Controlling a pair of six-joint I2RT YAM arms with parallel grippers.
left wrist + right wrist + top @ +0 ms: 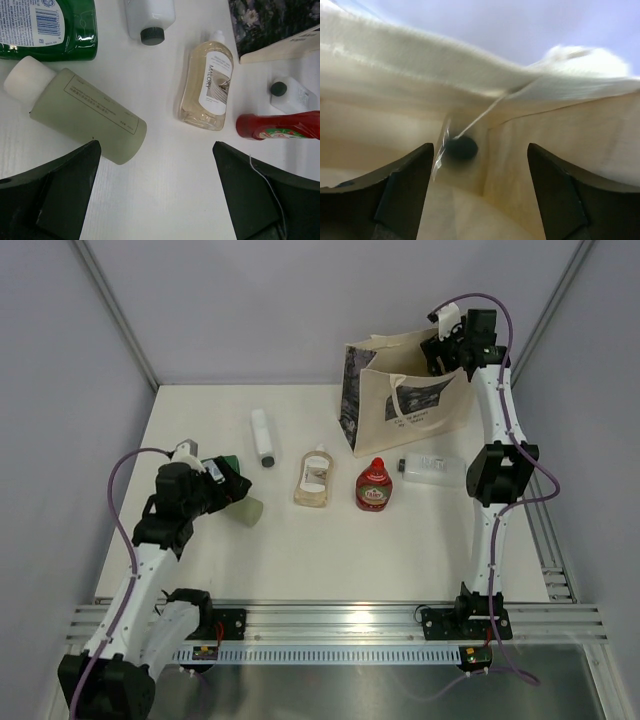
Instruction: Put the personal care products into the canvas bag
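The white cylinder's body (pixel 149 14) is farther out than my left gripper and lower, so my left gripper will next move outward past the green bottle (pixel 50 27) and down onto that body.
The canvas bag (pixel 405 390) stands open at the back right. My right gripper (pixel 445 348) is open and empty over its right end. In the right wrist view it (pixel 477 200) looks down into the cream inside of the bag (pixel 560 150), where a clear bottle's dark cap (pixel 461 148) shows. My left gripper (pixel 235 490) is open and empty over bare table, just right of the lying pale-green cylinder (pixel 85 115). The green bottle (pixel 50 27), white cylinder (pixel 150 17), peach flask (pixel 207 85), squat red bottle (pixel 280 125) and a clear bottle (pixel 292 95) lie on the table.
The white table (pixel 400 560) is walled by grey panels at the back and sides. A metal rail (pixel 340 625) with the arm bases runs along its near edge. The bag's dark patterned side panel (pixel 270 20) faces the bottles.
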